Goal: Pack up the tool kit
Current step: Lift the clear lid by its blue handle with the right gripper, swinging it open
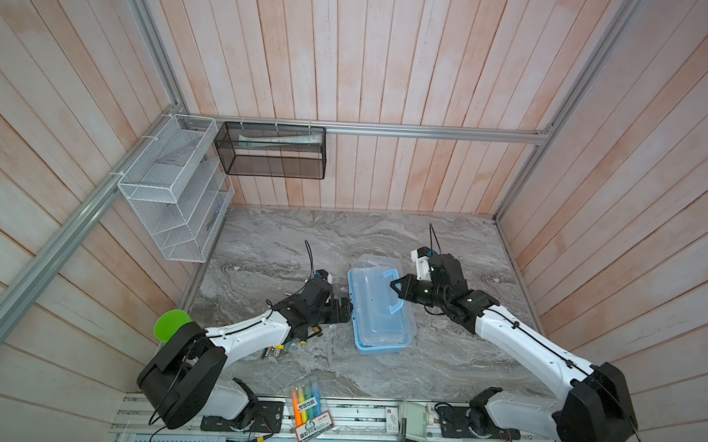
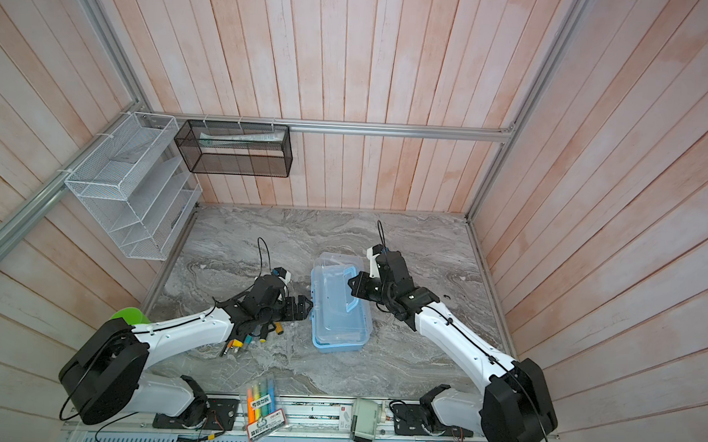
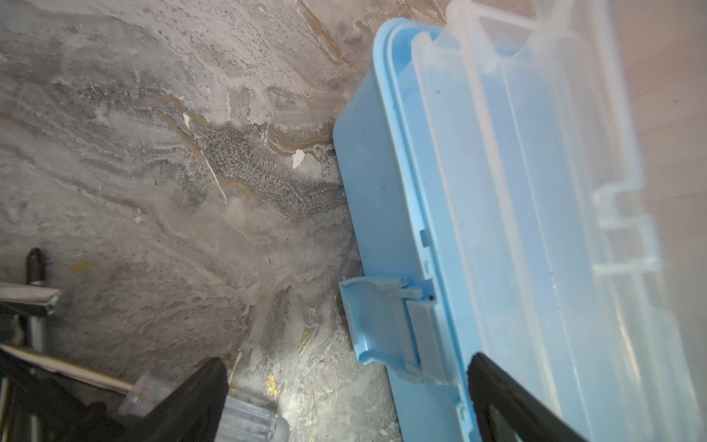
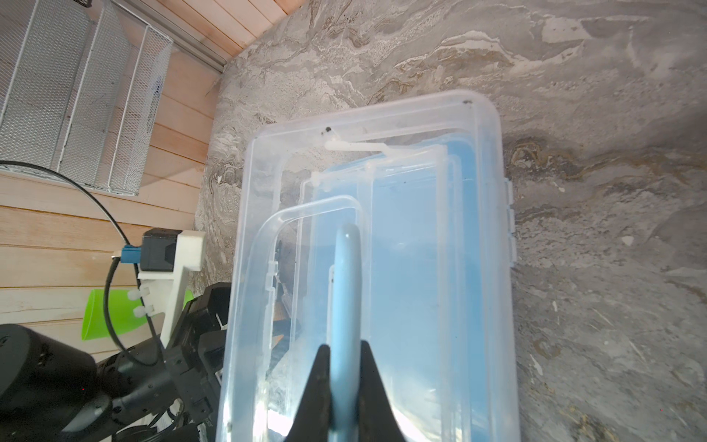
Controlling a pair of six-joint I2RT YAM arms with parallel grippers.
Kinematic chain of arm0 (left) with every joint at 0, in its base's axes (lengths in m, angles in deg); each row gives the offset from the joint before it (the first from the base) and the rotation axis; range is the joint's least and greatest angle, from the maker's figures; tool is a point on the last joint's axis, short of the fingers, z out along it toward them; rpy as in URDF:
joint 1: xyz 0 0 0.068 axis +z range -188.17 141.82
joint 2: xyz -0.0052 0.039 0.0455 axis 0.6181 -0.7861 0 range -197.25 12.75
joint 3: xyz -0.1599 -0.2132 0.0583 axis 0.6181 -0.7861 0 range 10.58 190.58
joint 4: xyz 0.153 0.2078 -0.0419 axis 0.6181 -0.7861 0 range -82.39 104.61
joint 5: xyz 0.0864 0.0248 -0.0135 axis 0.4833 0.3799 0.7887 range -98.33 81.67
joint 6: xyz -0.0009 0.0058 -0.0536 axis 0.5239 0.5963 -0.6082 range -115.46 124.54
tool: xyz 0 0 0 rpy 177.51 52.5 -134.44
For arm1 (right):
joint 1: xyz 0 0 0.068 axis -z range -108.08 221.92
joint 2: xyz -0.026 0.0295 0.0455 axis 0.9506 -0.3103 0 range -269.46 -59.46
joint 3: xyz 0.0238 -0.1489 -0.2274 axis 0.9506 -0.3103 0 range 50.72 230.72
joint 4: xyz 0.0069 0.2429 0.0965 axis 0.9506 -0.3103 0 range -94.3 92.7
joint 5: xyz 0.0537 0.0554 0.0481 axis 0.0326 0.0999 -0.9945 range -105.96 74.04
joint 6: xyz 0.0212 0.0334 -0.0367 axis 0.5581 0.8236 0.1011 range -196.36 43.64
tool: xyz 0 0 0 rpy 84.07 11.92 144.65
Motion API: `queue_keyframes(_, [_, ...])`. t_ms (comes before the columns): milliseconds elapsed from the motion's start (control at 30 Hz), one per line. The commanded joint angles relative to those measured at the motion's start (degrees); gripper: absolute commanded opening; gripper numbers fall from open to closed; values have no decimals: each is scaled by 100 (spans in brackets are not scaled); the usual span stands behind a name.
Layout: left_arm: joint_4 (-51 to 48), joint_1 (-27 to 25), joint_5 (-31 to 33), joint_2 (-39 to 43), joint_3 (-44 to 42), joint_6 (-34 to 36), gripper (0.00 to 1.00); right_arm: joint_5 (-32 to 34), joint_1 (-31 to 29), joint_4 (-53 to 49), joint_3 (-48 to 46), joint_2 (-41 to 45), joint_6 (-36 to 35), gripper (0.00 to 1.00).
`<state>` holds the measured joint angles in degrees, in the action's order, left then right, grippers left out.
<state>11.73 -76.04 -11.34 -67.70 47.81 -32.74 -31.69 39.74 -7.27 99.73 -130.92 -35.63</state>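
Observation:
I should next swing my right gripper away from the latch, past the case's opposite long edge [image 1: 412,321] [image 4: 504,294], and let go of the handle, because the lid is raised at its latch side.
The tool kit case [image 1: 379,348] [image 2: 333,345] is light blue with a clear lid and lies mid-table. My right gripper [image 1: 392,285] [image 4: 345,344] is shut on its blue handle [image 4: 346,287], and the lid stands slightly raised off the base on the latch side. My left gripper [image 1: 349,309] [image 3: 346,359] is open at the case's left side. One finger is over the rim, the other over the table, and the hanging blue latch [image 3: 377,321] is between them, not gripped. Small yellow/black and teal screwdrivers [image 2: 250,339] lie on the table under my left arm.
A clear pack of coloured highlighters [image 1: 307,402] lies at the front edge, with a small white box [image 1: 412,424] beside it. A green cup [image 1: 170,324] stands at front left. A white wire rack [image 1: 171,187] and a black mesh basket [image 1: 270,151] hang on the back-left walls.

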Motion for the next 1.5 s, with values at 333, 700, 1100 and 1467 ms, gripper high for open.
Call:
queue_keyframes(333, [239,7,-130,-85,117,71,99,-44,23,403,-52,187,-21,0])
queue_keyframes(700, [194,7,-123,-335,125,36,99,-84,26,444,-94,185,-4,0])
queue_keyframes(1100, [-201,7,78,-681,285,53,99,147,274,-146,147,267,-474,0])
queue_keyframes(1467, [-373,13,153,-671,369,89,99,395,1129,-1027,-28,756,-1248,0])
